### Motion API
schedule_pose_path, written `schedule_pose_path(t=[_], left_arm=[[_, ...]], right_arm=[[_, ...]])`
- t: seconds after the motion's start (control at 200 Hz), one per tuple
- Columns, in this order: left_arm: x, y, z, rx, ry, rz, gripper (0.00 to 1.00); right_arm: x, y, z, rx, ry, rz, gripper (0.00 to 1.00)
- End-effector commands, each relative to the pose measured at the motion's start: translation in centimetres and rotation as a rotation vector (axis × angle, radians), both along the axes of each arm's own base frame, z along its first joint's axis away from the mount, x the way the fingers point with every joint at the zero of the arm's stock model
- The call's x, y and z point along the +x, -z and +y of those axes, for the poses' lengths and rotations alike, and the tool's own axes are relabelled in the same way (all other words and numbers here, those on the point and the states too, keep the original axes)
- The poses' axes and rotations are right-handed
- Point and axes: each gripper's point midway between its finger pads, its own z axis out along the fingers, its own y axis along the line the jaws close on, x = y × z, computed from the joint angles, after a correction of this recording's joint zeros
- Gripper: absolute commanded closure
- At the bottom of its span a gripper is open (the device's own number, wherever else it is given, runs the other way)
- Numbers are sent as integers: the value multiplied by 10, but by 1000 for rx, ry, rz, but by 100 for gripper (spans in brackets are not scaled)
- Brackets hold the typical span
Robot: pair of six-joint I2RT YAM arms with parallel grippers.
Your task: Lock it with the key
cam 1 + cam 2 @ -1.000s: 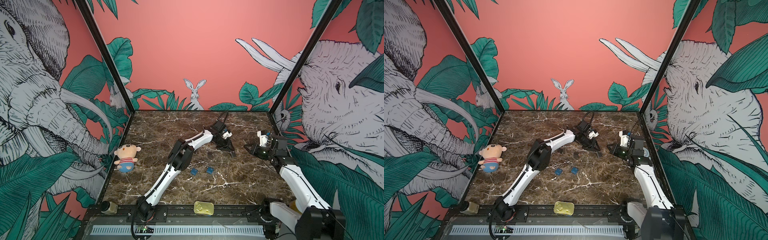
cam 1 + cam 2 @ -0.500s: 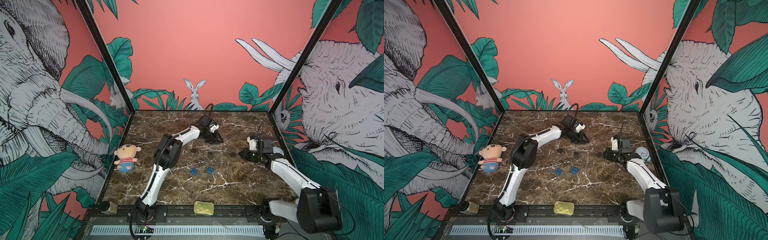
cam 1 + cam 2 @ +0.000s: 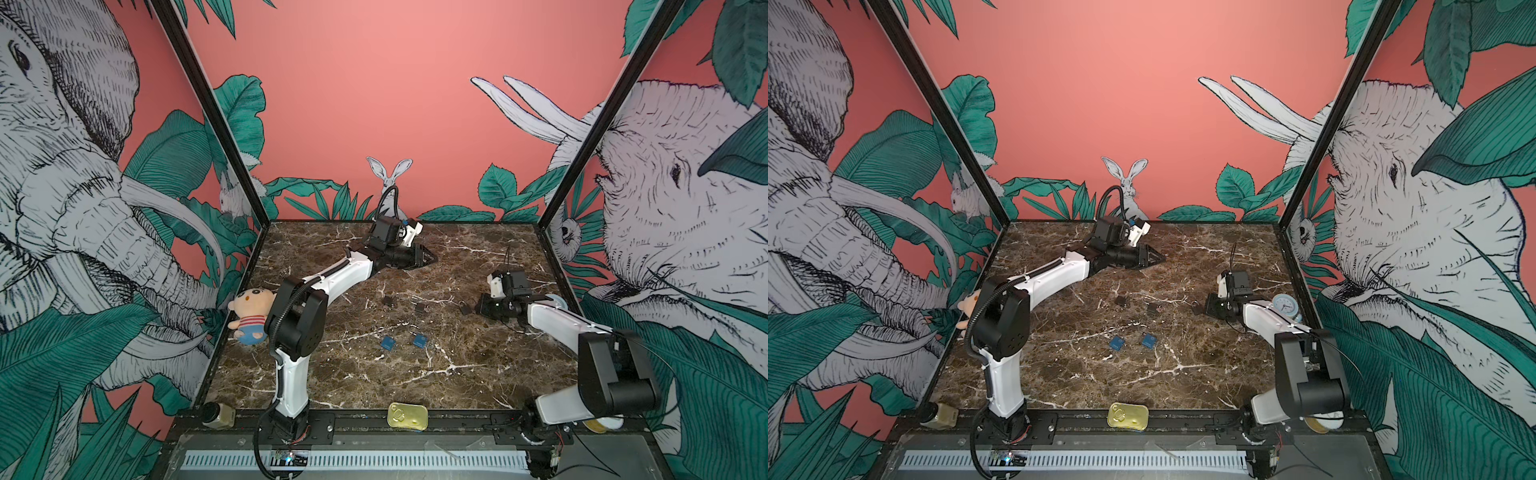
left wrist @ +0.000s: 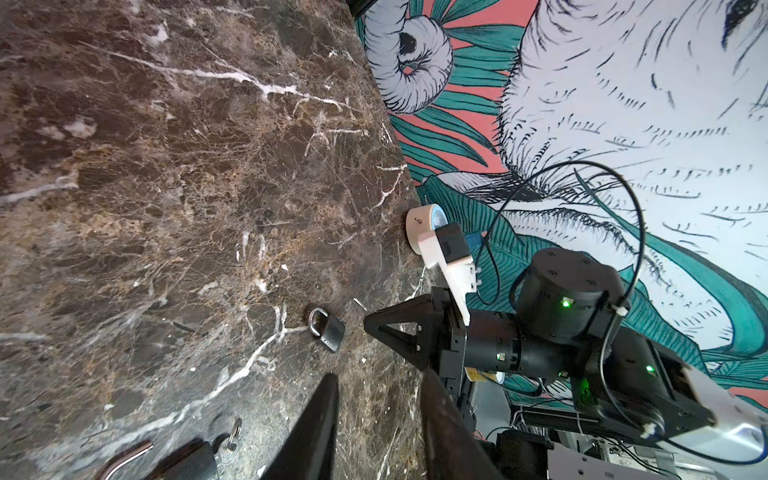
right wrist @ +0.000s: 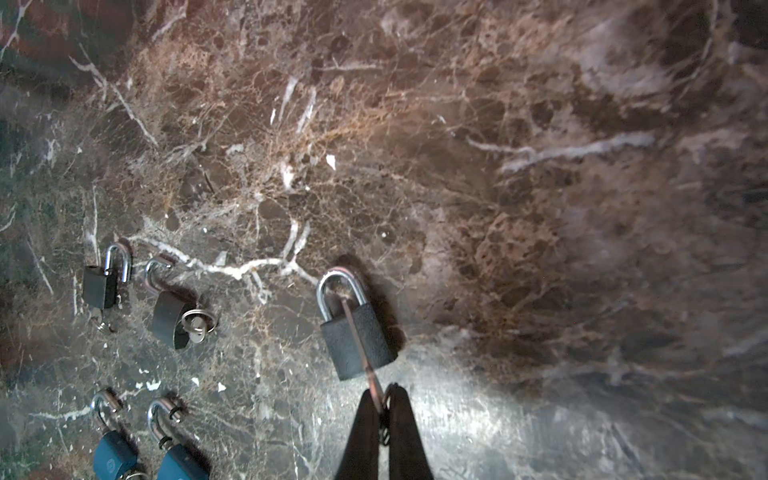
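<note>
The black padlock's shackle is already closed, so my right gripper will lower to the bare marble beside the lock next and release the thin metal key there.
A black padlock with a closed silver shackle lies flat on the marble table, right of centre in both top views. My right gripper is shut on a thin metal key. The key's blade sticks out past the fingertips and crosses over the padlock's body toward the shackle. Whether the blade touches the lock I cannot tell. My left gripper is raised at the back of the table, open, nothing between its fingers. From there the padlock and the right gripper beside it both show.
Two more black padlocks with keys in them lie mid-table. Two blue padlocks sit nearer the front. A plush doll leans at the left wall, a small clock at the right, a gold tin on the front rail.
The left arm has swung from mid-table to the back, its jaws a little wider. The right gripper has come down and inward, bringing the key over the black padlock.
</note>
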Motion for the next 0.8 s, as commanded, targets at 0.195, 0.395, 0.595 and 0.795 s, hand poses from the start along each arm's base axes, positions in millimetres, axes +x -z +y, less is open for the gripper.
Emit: schedule_pose_path(t=[0.195,0.395,0.595,0.795], left_arm=[[4,-5,10,-66,-19,10,64],[5,-1,15,-71,-24,20,64],[6,0,19,-72,-30,23,64],[6,1,20,-76,-33,26,64]], right_arm=[[16,4,5,-15,-3,-14,96],[18,13,8,-21,-8,6,94],[22,13,6,-37,1,5,89],[20,14,4,-50,2,15,81]])
